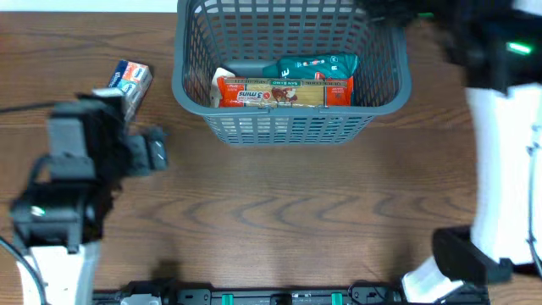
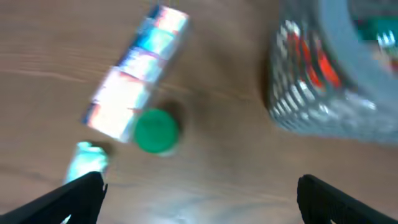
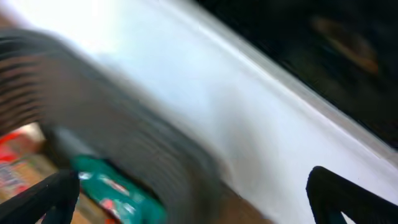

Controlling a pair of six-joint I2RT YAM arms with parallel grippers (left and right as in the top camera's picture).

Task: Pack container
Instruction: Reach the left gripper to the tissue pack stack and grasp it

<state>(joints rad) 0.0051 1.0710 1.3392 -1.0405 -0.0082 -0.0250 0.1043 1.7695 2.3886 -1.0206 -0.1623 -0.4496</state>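
Next, my left gripper reaches outward and down to the blue, white and orange stack of tissue packs, onto its middle (image 2: 140,60), clear of the green cap (image 2: 155,130).
The dark grey lattice container (image 1: 292,127) stands at the table's back centre. Inside lie a red and orange pasta box (image 1: 284,91) and a green packet (image 1: 309,66). A blue, white and orange stack of tissue packs lies on the table to its left. In the left wrist view this stack (image 2: 134,87) lies beside a green round cap (image 2: 155,130), with the container (image 2: 336,93) to the right. My left gripper (image 2: 199,199) is open and empty above the wood. My right gripper (image 3: 193,193) is open and empty by the container's rim (image 3: 124,124), near the green packet (image 3: 118,193). That view is blurred.
A small teal and white item (image 2: 87,158) lies next to the green cap, by my left finger. The left arm (image 1: 76,161) covers the table's left side. The right arm's white base (image 1: 500,169) stands at the right edge. A white wall lies behind the container.
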